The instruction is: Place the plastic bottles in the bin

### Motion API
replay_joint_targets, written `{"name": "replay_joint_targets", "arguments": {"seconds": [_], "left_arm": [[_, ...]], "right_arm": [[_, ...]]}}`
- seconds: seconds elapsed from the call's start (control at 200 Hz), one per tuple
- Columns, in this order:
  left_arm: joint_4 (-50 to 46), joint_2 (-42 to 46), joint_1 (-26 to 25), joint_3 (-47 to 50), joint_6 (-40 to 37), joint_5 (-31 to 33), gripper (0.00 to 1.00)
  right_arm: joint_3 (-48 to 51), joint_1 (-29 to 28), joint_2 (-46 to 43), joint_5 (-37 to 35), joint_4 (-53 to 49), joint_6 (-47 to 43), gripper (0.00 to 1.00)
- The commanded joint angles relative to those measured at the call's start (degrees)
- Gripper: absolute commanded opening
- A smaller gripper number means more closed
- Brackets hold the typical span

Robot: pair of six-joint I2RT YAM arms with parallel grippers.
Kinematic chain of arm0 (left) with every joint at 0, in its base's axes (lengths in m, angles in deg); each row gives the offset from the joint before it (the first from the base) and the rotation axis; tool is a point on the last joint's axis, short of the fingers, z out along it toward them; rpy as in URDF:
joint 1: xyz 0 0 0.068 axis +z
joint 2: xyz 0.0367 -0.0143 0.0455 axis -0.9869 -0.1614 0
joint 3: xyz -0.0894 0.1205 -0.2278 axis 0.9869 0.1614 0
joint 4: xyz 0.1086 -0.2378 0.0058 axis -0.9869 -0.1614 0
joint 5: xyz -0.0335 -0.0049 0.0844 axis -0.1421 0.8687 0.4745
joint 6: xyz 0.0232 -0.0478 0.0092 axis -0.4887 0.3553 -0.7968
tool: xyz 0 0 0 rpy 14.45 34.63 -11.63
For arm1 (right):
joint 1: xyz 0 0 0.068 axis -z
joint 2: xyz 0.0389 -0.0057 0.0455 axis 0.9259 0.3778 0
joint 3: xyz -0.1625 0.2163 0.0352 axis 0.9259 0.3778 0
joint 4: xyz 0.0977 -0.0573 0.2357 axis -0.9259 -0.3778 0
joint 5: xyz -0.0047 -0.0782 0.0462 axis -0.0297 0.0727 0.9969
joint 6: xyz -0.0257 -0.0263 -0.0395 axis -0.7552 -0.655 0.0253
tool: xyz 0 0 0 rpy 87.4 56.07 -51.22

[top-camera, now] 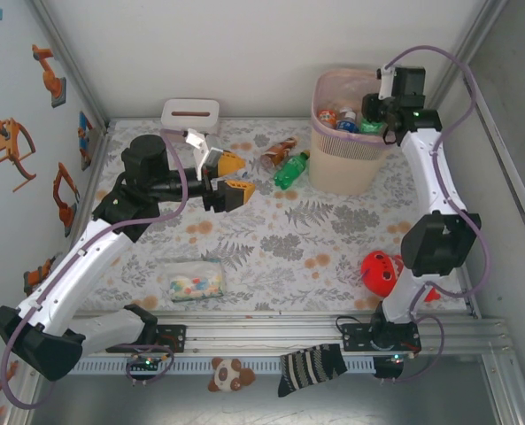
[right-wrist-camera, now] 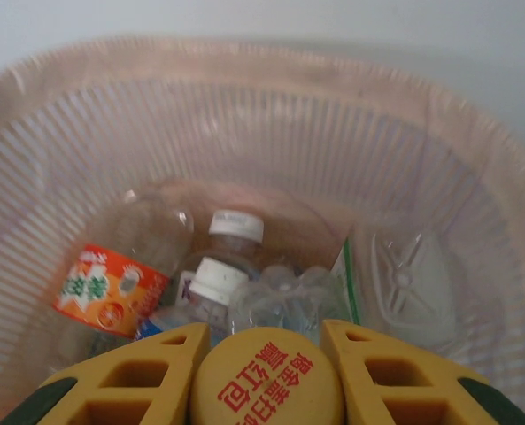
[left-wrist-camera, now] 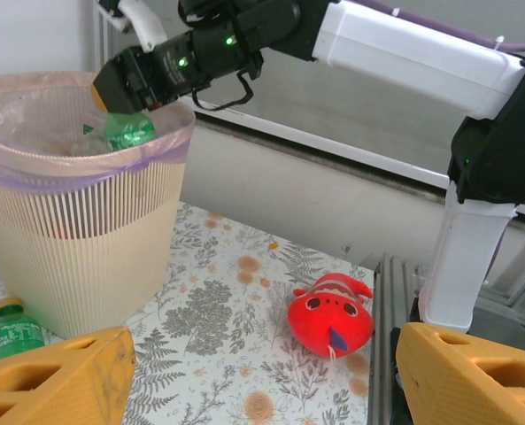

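Observation:
My right gripper lowers into the bin next and releases the green plastic bottle onto the others, since the bottles inside the open bin [top-camera: 346,159] lie below my fingers.
My right gripper [right-wrist-camera: 266,376] hangs over the open bin [top-camera: 346,159] and is shut on a green plastic bottle [left-wrist-camera: 125,131], whose yellow cap [right-wrist-camera: 266,385] sits between the fingers. Several bottles lie inside the bin, among them an orange-labelled one [right-wrist-camera: 111,288] and a white-capped one [right-wrist-camera: 218,279]. On the table left of the bin lie a green bottle [top-camera: 290,170] and a brown bottle [top-camera: 278,150]. My left gripper [top-camera: 227,177] hovers open over the table, left of those two, with nothing between its orange fingers [left-wrist-camera: 58,381].
A white tissue box [top-camera: 189,112] stands at the back wall. A clear packet of coloured pieces [top-camera: 194,282] lies near the front left. A red rounded toy [top-camera: 379,270] rests by the right arm's base. The bin's pink liner [left-wrist-camera: 32,133] folds over its rim.

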Motion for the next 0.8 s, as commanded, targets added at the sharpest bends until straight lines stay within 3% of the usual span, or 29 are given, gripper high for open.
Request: {"name": "replay_joint_targets", "arguments": {"seconds": [0.0, 0.546, 0.796], "left_arm": [[0.0, 0.4, 0.3, 0.7, -1.0, 0.2, 0.77], [-0.4, -0.3, 0.4, 0.9, -1.3, 0.8, 0.77], [-0.5, 0.4, 0.4, 0.8, -1.1, 1.1, 0.78]], "right_arm": [[0.7, 0.8, 2.1, 0.4, -2.9, -1.0, 0.24], [-3.9, 1.4, 12.0, 2.4, -11.5, -3.4, 0.27], [-11.9, 1.4, 12.7, 3.7, -15.2, -2.4, 0.49]]}}
